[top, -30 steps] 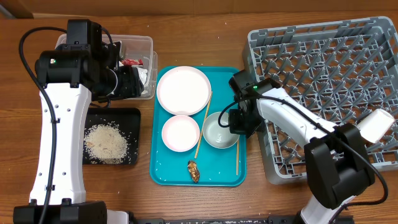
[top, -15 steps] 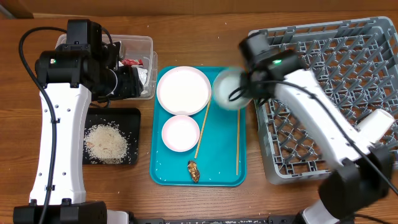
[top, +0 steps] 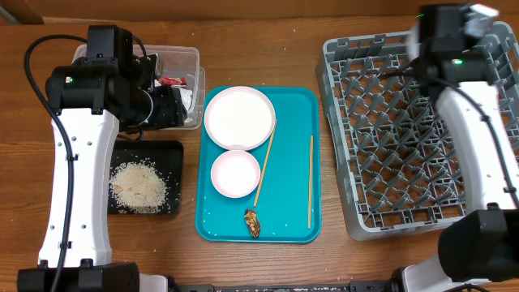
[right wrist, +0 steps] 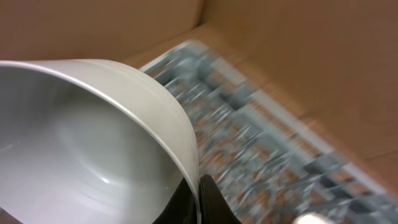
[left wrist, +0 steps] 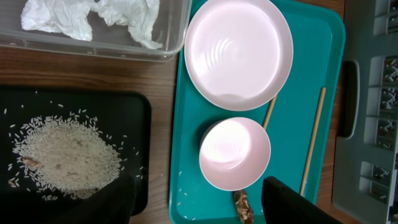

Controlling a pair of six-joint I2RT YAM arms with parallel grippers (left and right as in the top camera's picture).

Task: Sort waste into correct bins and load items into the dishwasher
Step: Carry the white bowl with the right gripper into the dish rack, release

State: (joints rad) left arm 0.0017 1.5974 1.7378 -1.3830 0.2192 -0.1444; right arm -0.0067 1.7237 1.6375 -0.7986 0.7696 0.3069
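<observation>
My right gripper should turn the pale grey bowl and then lower it between the grey dish rack's far (top: 395,71) (right wrist: 229,143) pegs, because there are empty slots there.
My right gripper (right wrist: 199,200) is shut on the rim of a pale grey bowl (right wrist: 81,143), held over the far part of the grey dish rack (top: 405,138); overhead it is at the rack's back edge (top: 442,28). My left gripper (left wrist: 198,183) is open and empty, high over the clear tub (top: 185,55). The tub holds white napkins (left wrist: 93,15) and a red wrapper (top: 170,80). Rice (top: 138,185) lies in the black tray (top: 172,150). The plate (top: 238,117), a small bowl (top: 235,173), two chopsticks (top: 265,161) (top: 310,180) and a brown scrap (top: 253,223) are on the teal tray. The cup is mostly out of view.
The teal tray (top: 293,105) lies between the bins and the rack, with a few loose rice grains (left wrist: 180,190) near its front left corner. Bare wooden table shows around everything. The right arm runs along the rack's right side.
My right gripper has lifted the pale bowl off the teal tray and swung it up and right to the rack's far edge. The left arm has not moved.
</observation>
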